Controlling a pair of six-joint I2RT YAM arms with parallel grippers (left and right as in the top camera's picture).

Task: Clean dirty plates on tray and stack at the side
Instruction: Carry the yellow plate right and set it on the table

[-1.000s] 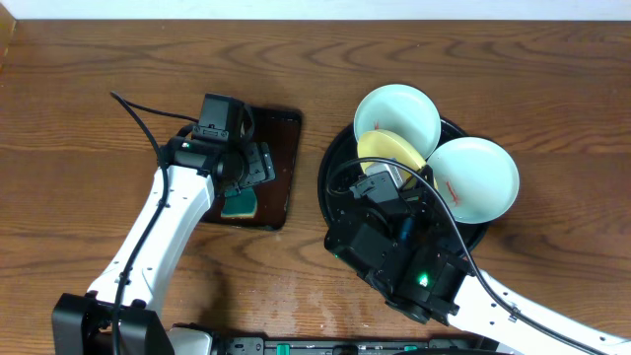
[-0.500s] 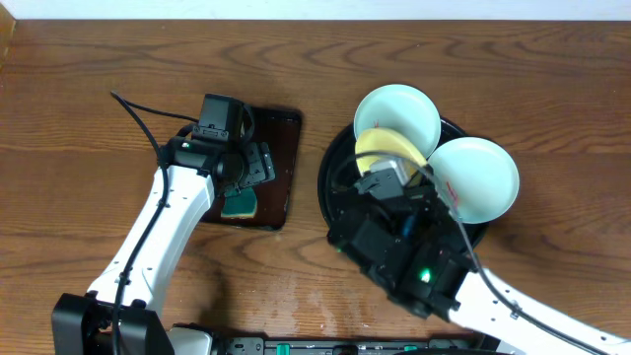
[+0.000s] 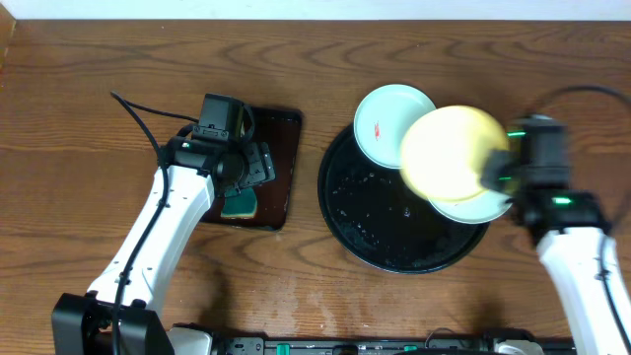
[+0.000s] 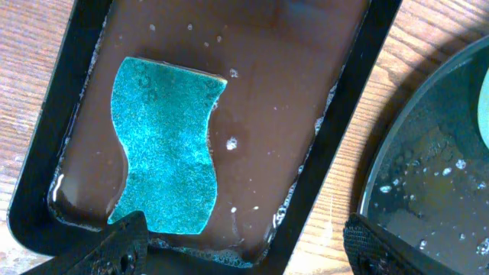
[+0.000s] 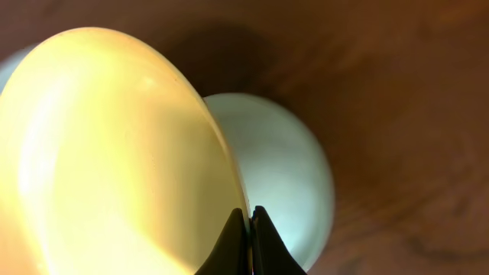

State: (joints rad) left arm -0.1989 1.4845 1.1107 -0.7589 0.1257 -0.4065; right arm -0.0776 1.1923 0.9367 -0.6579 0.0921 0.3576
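I will carry the yellow plate to the right in the overhead view with my right gripper, then lower it onto the wood beside the black tray (image 5: 416, 145).
My right gripper (image 3: 491, 170) is shut on the rim of the pale yellow plate (image 3: 449, 153) and holds it tilted, raised above the round black tray (image 3: 385, 237). In the right wrist view the fingertips (image 5: 235, 229) pinch the yellow plate's (image 5: 114, 153) edge. One mint-white plate (image 3: 386, 116) with a red smear rests on the tray's far rim. The other (image 3: 476, 209) lies partly hidden under the yellow plate and shows behind it in the right wrist view (image 5: 283, 176). My left gripper (image 4: 248, 248) is open and empty, low over the brown tray.
A teal sponge (image 4: 164, 145) lies in soapy water in the rectangular dark-brown tray (image 4: 290, 99), also seen from overhead (image 3: 240, 203). The black tray's wet edge (image 4: 428, 176) lies to the right of it. Bare wooden table (image 3: 89, 118) surrounds both trays.
My right arm has swung from the tray's front to its right side, lifting the yellow plate off the tray. The left arm has not moved.
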